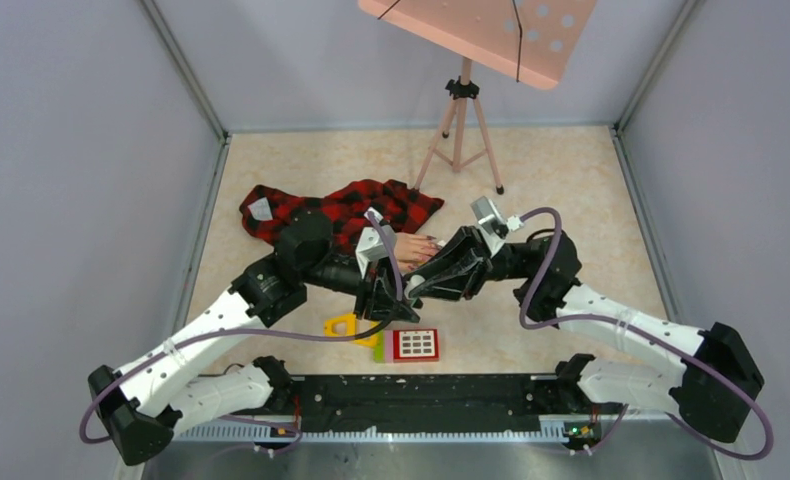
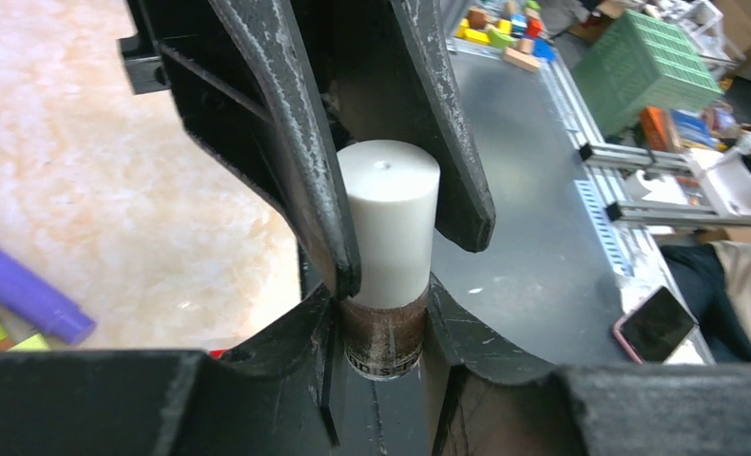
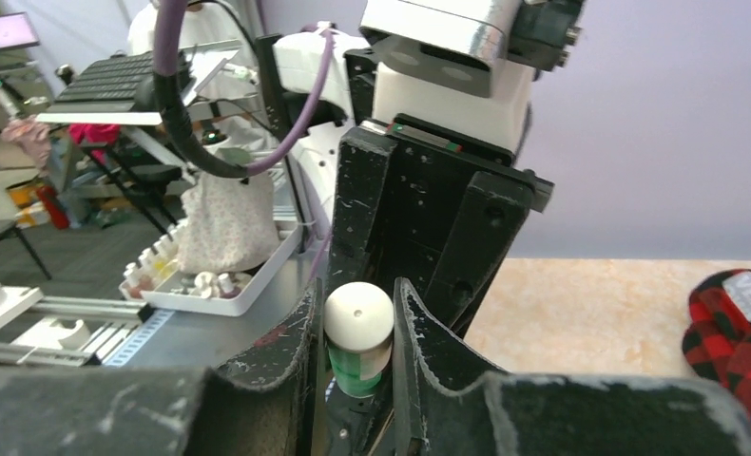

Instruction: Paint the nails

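Note:
I should next turn my right gripper outward, lower the bottle and let go of it on the bare tabletop before the pink tripod, because that tabletop is outward and below.
The flesh-coloured mannequin hand [image 1: 418, 247] lies mid-table with its red-and-black plaid sleeve [image 1: 341, 210] behind it. The nails are too small to make out. Both grippers meet just in front of the hand. My left gripper [image 1: 391, 300] is shut on the brown glass body of a small bottle [image 2: 383, 332]. My right gripper [image 1: 419, 287] is shut on that bottle's white cap [image 2: 389, 223]. In the right wrist view the cap [image 3: 357, 318] sits between my right gripper's [image 3: 357, 332] jaws, with a green band [image 3: 357, 372] under it. The left gripper's body [image 3: 419, 218] is right behind.
A yellow toy [image 1: 346, 325] and a red keypad toy [image 1: 415, 344] lie near the front edge. A pink tripod [image 1: 461, 120] with a pink board [image 1: 481, 30] stands at the back. A purple toy [image 2: 25, 290] lies on the table. Grey walls enclose the table.

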### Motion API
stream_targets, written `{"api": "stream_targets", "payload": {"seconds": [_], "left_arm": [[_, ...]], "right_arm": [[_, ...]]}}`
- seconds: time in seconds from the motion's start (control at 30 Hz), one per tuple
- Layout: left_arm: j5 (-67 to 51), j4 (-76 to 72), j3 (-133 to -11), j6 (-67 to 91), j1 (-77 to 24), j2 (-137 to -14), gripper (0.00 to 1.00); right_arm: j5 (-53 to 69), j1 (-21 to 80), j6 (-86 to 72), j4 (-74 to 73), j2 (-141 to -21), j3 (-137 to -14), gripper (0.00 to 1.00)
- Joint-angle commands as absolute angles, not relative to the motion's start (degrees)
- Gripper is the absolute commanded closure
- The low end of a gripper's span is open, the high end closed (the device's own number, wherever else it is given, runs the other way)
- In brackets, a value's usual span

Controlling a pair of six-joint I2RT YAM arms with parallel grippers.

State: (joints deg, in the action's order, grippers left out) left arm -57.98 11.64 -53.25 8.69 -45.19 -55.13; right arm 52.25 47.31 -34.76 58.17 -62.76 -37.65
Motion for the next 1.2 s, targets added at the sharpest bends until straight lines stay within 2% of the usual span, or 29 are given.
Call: {"api": "stream_targets", "payload": {"seconds": [0.0,0.33,0.73,0.77,0.8,0.83,0.93,0.97,1.0,1.17], "left_arm": [[-44.7,9.5,-54.5,5.3,-44.8,-52.1,1.0],[-23.1,9.3,-52.5,4.4,-44.8,-48.3,1.0],[-20.3,9.9,-52.5,3.5,-44.8,-48.4,1.0],[-20.0,9.9,-52.5,3.6,-44.9,-48.3,0.97],[-19.2,9.8,-52.5,3.8,-44.8,-48.2,0.87],[-18.6,9.8,-52.5,3.9,-44.8,-48.0,0.75],[-17.4,9.6,-52.4,4.5,-44.8,-47.5,0.26],[-17.9,9.5,-52.3,4.6,-44.8,-47.4,0.12],[-18.6,9.4,-52.3,4.5,-44.8,-47.3,0.05],[-19.3,9.9,-52.7,4.6,-44.8,-46.8,0.01]], "right_arm": [[48.8,48.5,-28.5,43.8,-60.1,-39.6,1.0],[33.3,50.1,-25.5,23.7,-60.8,-43.4,1.0],[25.3,52.2,-26.9,21.8,-63.8,-45.2,1.0],[24.4,52.1,-26.6,21.3,-63.2,-45.1,1.0],[23.3,52.2,-26.1,20.9,-62.4,-45.0,1.0],[21.7,52.2,-25.5,20.2,-61.6,-44.8,1.0],[16.3,52.2,-24.0,17.1,-58.4,-44.5,1.0],[14.3,52.2,-23.4,16.0,-57.5,-44.4,1.0],[11.9,52.2,-23.0,15.1,-56.6,-44.2,1.0],[2.2,52.2,-20.6,9.7,-52.7,-43.8,1.0]]}}
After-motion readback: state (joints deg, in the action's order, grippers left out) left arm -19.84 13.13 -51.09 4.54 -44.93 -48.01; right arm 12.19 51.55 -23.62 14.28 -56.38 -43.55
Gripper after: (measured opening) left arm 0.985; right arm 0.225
